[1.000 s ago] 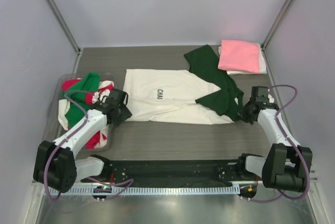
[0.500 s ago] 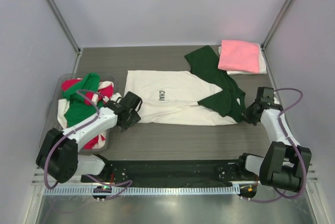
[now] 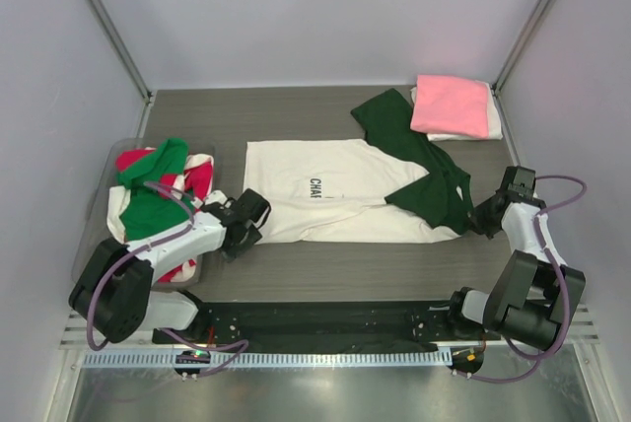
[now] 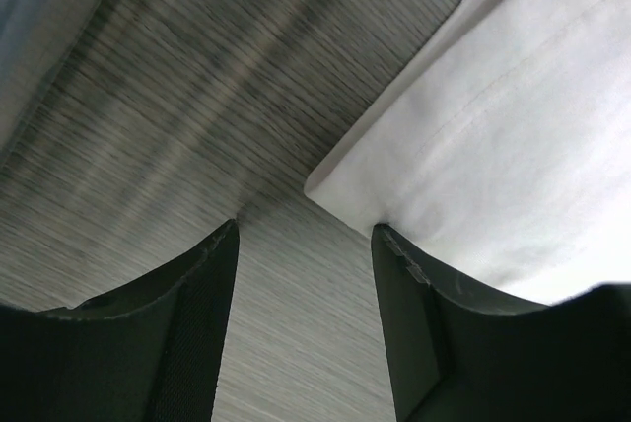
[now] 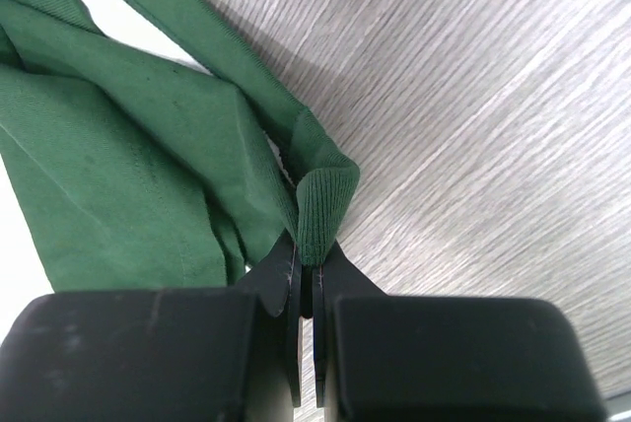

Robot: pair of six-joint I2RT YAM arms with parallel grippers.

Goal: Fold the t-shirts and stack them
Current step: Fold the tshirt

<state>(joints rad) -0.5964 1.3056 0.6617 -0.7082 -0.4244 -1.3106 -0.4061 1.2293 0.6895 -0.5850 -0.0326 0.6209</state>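
Observation:
I need to pull the ribbed green fold [image 5: 320, 200] in my right gripper slightly back next and let go of it there. Bare tabletop lies just back of the gripper.
A cream-white t-shirt [image 3: 335, 190] with small black lettering lies spread flat mid-table, its dark green fabric [image 3: 424, 161] bunched at the right end. My right gripper [image 3: 485, 220] sits at that end, shut on a ribbed green fold [image 5: 320, 200]; in the right wrist view the gripper [image 5: 308, 262] pinches it just above the wood-grain table. My left gripper [image 3: 256, 217] is low at the shirt's near left corner. In the left wrist view it [image 4: 306, 230] stands open over bare table, and the cream corner [image 4: 493, 166] touches its right finger [image 4: 414, 304].
A clear plastic tub [image 3: 91, 245] at the left holds green, red and white shirts [image 3: 153, 190]. A folded pink t-shirt [image 3: 449, 105] lies on a white one [image 3: 488, 131] at the back right. Grey walls close in the table.
My right gripper has pulled the green end to the right, sliding the whole cream shirt that way. My left gripper has moved right and nearer, keeping by the shirt's near left corner.

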